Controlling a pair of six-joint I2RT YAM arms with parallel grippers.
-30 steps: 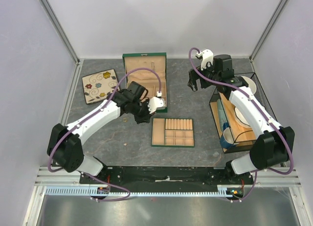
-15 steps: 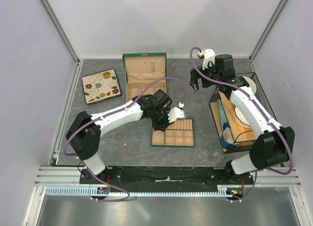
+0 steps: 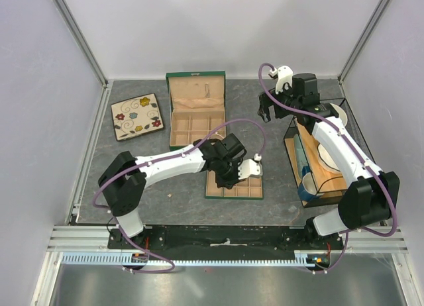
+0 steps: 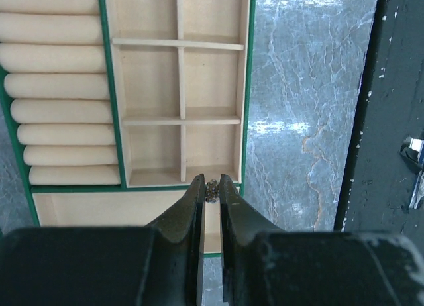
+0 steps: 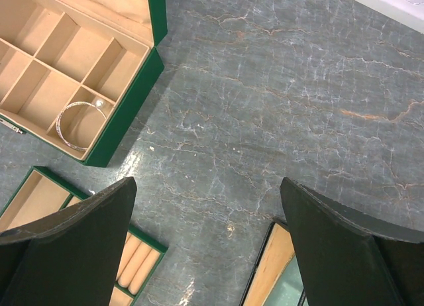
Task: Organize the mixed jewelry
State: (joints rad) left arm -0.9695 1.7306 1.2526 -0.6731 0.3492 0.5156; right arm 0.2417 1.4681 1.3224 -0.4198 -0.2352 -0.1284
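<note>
The robot next needs to lower its left gripper off the edge between the tray's sections, toward the near small square section [image 4: 212, 153] beside the long one, and let go of the beaded piece [image 4: 212, 191], because that spot is empty.
My left gripper [image 4: 211, 187] is shut on a tiny gold-coloured beaded piece [image 4: 212, 191] and holds it over the flat tan divided tray [image 4: 246, 87], above the edge between a small square compartment and the long one. In the top view the left gripper [image 3: 233, 175] hangs over that tray [image 3: 255, 193]. The thin silvery bangle [image 5: 79, 125] lies in a corner compartment of the green jewelry box [image 5: 126, 97]. My right gripper [image 5: 209, 200] is open and empty, high above bare table; in the top view it [image 3: 265, 111] is at the back right.
The open green jewelry box [image 3: 196, 114] stands at the back centre. A floral square dish [image 3: 136, 116] lies at the back left. A black wire rack [image 3: 321, 167] with plates and a mug stands on the right. The table's dark front edge [image 4: 397, 87] shows in the left wrist view.
My left arm has swung right and toward the front, from the jewelry box to over the divided tray. The right arm has barely moved.
</note>
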